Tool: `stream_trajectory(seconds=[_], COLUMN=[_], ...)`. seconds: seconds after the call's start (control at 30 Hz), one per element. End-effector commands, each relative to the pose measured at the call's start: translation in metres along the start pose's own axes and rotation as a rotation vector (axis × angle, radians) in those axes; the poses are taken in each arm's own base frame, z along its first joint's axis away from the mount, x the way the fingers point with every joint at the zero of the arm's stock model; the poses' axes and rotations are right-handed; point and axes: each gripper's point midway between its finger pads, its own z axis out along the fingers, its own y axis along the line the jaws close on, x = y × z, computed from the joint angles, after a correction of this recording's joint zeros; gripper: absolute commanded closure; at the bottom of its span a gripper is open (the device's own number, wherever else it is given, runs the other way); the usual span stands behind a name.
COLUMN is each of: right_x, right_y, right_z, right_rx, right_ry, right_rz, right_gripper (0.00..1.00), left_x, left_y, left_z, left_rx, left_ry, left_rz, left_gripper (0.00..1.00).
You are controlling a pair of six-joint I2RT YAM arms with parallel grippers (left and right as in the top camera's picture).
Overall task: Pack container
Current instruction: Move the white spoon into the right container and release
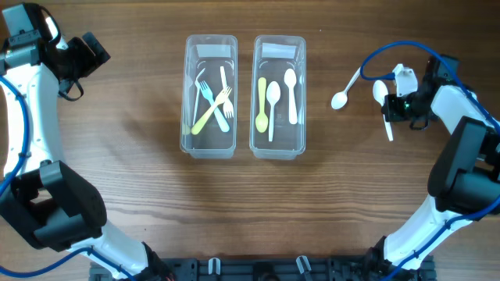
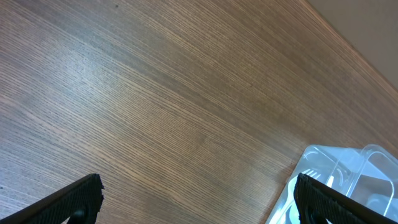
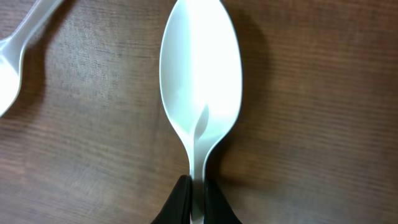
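The spoon container is to the left of my right gripper in the overhead view. I will raise my right gripper, move it over the container and lower it to let go of the handle.
Two clear containers stand side by side: the left one holds forks, the right one holds spoons. My right gripper is shut on the handle of a white spoon, whose bowl points away from me, just above the wood at the right. A second white spoon lies on the table to its left; its bowl shows in the right wrist view. My left gripper is open and empty over bare wood at the far left, with the fork container's corner near its right finger.
The table's far edge runs close behind the left gripper. Blue cables loop beside both arms, one above the right gripper. A black rail runs along the front edge.
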Motion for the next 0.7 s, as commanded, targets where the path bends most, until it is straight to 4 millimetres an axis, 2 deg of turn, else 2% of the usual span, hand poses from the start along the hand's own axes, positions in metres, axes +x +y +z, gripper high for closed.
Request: stream_trajectory(seconds=[0.0,0.03,0.07,0.13,0.2,0.27,0.33,0.4,0.47,0.57,0.67], right_x=[-0.032,-0.042,-0.06,-0.087,-0.11,-0.132,-0.146,-0.153,-0.155,-0.145,-0.119], right_y=[-0.005,-0.006,-0.003,0.017,0.048,0.099,0.155,0.208,0.257,0.288,0.299], right_z=[-0.035,-0.049,-0.075,-0.116,-0.145,-0.166,-0.166,-0.158,-0.141,-0.11,-0.08], right_rx=[0.053,0.061,0.066,0.019,-0.068,-0.19,-0.266,-0.326,-0.339,-0.25,-0.169], right_ry=[-0.072,-0.105,-0.168,-0.27,-0.356,-0.432,-0.451,-0.452,-0.443,-0.396,-0.29], right_rz=[0.107,0.146,0.213,0.263,0.293,0.264,0.203,0.127,0.088,0.131,0.246], right_gripper=[0.96,0.96,0.96,0.96,0.96,0.96,0.96,0.96,0.96,0.96,0.96], left_x=[-0.008,-0.008,-0.008,-0.008,-0.008,-0.008,-0.008,-0.008,-0.008,-0.008,-0.008], left_y=[-0.002,-0.002,-0.002,-0.002,-0.002,-0.002,-0.002,-0.002,-0.002,-0.002,-0.002], left_z=[-0.014,-0.014,-0.014,-0.014,-0.014,-0.014,-0.014,-0.014,-0.014,-0.014,-0.014], left_rx=[0.009,0.009,0.009,0.009,0.009,0.01,0.009,0.009,0.009,0.009,0.009], left_ry=[-0.039,-0.039,-0.039,-0.039,-0.039,-0.039,-0.039,-0.039,-0.039,-0.039,-0.039], left_rz=[-0.004,-0.004,-0.004,-0.004,-0.004,-0.004,-0.004,-0.004,-0.004,-0.004,-0.004], left_gripper=[0.0,0.0,0.0,0.0,0.0,0.0,0.0,0.0,0.0,0.0,0.0])
